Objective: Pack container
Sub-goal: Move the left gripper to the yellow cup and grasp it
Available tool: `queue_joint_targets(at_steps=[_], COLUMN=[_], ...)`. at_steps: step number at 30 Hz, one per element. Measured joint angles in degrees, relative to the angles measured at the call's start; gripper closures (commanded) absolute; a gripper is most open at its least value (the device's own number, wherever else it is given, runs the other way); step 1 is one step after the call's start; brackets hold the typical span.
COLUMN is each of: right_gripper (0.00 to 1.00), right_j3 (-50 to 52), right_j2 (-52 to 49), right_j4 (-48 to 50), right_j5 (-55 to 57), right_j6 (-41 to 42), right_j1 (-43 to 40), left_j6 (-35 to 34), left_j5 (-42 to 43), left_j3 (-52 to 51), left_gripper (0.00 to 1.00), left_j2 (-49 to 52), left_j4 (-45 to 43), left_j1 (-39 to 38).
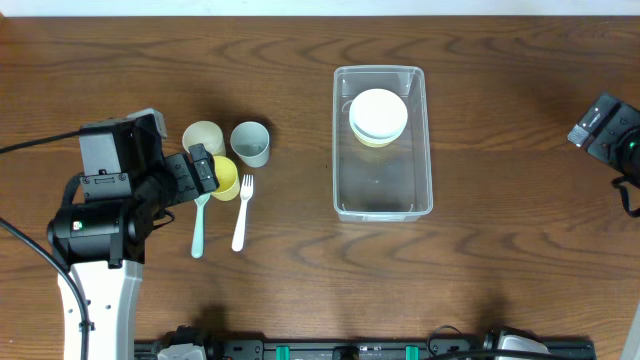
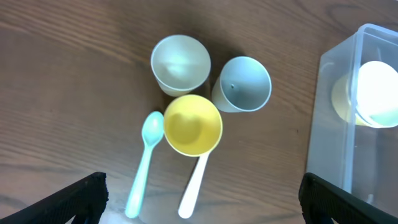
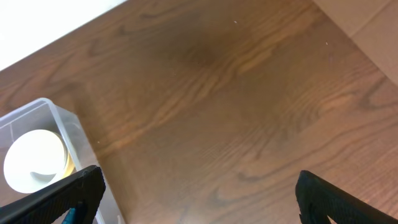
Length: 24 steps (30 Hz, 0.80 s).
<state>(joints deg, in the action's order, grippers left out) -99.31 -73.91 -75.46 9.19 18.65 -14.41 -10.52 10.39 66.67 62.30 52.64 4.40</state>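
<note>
The left gripper should next move down onto the yellow cup's side beside the mint spoon, because the cream and grey-blue cups crowd the yellow cup's far side.
The clear rectangular container [image 1: 385, 185] stands right of centre, holding a white bowl [image 1: 378, 112] stacked on a yellow bowl. It also shows in the left wrist view [image 2: 329, 124] and the right wrist view [image 3: 68, 124]. My left gripper [image 1: 205, 168] is open and empty, hovering above a yellow cup [image 2: 193, 124], a mint spoon [image 2: 144, 162] and a white fork [image 2: 194, 186]. A cream cup [image 2: 180, 62] and a grey-blue cup [image 2: 244, 84] stand just behind. My right gripper [image 1: 592, 128] is open and empty at the far right, above bare table [image 3: 199, 180].
The cups and cutlery cluster at the left [image 1: 224, 178], about a hand's width from the container's left wall. The table's far edge and a pale floor show at the top of the right wrist view [image 3: 348, 18].
</note>
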Motion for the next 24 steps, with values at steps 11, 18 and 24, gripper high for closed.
queue_joint_targets(at_steps=[11, 18, 24], right_gripper=[0.01, 0.01, 0.01], right_j3=[0.0, 0.1, 0.0], right_j2=[0.0, 0.0, 0.0], right_j4=[-0.2, -0.2, -0.2], right_j5=[0.1, 0.1, 0.1], right_j6=[0.2, 0.2, 0.2], right_j1=[0.0, 0.0, 0.0], left_j6=[-5.6, -6.8, -6.7], left_j5=[-2.7, -3.8, -5.5], left_j3=[6.7, 13.0, 12.9], left_gripper=[0.02, 0.18, 0.27], left_j2=[12.7, 26.3, 35.8], left_j4=[4.9, 11.0, 10.8], left_j1=[0.0, 0.0, 0.0])
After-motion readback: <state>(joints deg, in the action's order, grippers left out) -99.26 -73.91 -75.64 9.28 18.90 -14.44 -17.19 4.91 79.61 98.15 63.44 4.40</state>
